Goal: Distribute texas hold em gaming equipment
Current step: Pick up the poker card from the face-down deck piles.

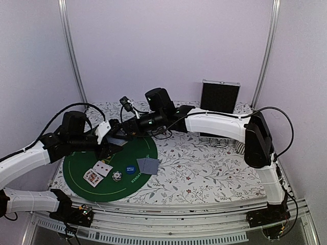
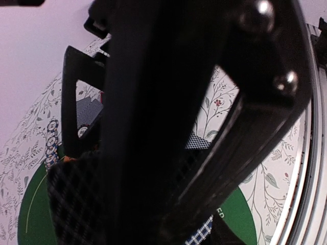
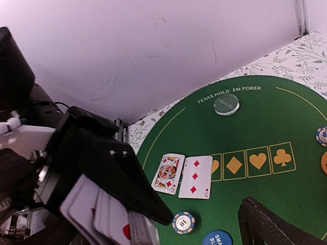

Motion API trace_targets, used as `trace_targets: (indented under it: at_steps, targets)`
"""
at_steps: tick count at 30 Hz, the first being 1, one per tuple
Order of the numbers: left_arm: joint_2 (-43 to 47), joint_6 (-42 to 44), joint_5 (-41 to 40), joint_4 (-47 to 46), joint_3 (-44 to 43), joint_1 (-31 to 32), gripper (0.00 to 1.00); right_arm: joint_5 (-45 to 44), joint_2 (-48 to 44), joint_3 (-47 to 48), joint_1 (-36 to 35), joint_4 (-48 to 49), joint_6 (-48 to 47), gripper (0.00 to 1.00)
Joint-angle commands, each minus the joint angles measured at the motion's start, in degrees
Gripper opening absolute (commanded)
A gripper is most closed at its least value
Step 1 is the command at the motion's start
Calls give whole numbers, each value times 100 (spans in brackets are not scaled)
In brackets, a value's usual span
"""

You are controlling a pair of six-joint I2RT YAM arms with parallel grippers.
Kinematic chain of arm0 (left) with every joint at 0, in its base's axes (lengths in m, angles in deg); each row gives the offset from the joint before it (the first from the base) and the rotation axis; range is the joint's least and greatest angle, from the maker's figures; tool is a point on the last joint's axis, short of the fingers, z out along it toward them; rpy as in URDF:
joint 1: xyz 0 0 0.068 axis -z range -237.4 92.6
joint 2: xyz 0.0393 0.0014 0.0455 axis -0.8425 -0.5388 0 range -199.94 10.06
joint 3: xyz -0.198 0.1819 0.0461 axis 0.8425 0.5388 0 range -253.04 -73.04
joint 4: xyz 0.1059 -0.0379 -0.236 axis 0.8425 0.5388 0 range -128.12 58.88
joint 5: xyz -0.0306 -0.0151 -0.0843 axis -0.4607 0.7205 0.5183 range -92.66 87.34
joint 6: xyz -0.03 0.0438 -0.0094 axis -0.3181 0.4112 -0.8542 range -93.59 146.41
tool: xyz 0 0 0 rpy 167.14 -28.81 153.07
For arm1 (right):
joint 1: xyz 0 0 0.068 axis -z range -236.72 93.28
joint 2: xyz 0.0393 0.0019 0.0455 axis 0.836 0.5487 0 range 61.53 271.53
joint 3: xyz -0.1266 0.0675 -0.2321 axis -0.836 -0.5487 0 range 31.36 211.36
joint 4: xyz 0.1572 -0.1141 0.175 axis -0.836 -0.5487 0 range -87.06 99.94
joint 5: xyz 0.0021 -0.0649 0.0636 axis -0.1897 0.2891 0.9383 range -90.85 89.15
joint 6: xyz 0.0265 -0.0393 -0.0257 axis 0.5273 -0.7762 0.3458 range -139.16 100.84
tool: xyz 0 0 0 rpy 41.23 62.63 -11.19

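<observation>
My left gripper has the stack's loose end [image 1: 118, 140] [image 3: 118, 218] sticking out of it against one open finger, so my right gripper needs to stay beside it and close on just a card at that end, not on the whole stack.
On the green mat [image 1: 82, 184] lie two face-up cards [image 1: 97, 173], a striped chip [image 1: 117, 176], a blue disc [image 1: 131, 169] and two face-down grey-blue cards [image 1: 148, 165]. My left gripper [image 1: 113, 143] hovers over the mat's far edge, shut on a stack of playing cards [image 3: 102, 217]; their checked backs [image 2: 204, 232] show in the left wrist view. My right gripper [image 1: 126, 130] is open right beside that stack, one finger [image 3: 127, 189] against it. The right wrist view shows the king [image 3: 168, 173], the three of diamonds [image 3: 195, 176] and the chip [image 3: 184, 222]. The triangular marker is out of view.
The silver-and-black case [image 1: 219, 97] stands open at the back right. A clear round disc [image 3: 226, 104] lies near the mat's lettering. Another chip [image 3: 322, 136] and an orange disc [image 3: 324, 162] sit at the mat's edge. A row of chips [image 2: 51, 145] lies at the green mat's edge.
</observation>
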Motion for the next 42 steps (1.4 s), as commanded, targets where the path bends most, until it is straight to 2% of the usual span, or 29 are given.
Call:
trace_targets:
  at_steps: [1, 6, 12, 18, 28, 37, 42]
  targets:
    - [14, 33, -42, 10, -161, 46, 42, -730, 175, 217, -56, -398, -261, 100]
    - [64, 49, -71, 2, -148, 50, 42, -1224, -147, -115, 30, -476, -368, 97]
    - [66, 37, -140, 1, -151, 50, 42, -1234, -465, -328, 79, -528, -484, 93]
    - [32, 17, -313, 4, -156, 50, 42, -946, -502, -280, 79, -653, -519, 74]
    - [-43, -115, -765, -7, -193, -29, 42, -682, -516, -66, 63, -866, -505, 23]
    - [-53, -226, -803, -61, -204, -203, 42, -922, -619, -46, 70, -1058, -638, 3]
    - [-51, -253, -810, -56, -204, -219, 42, -954, -735, -34, 68, -1139, -747, 1]
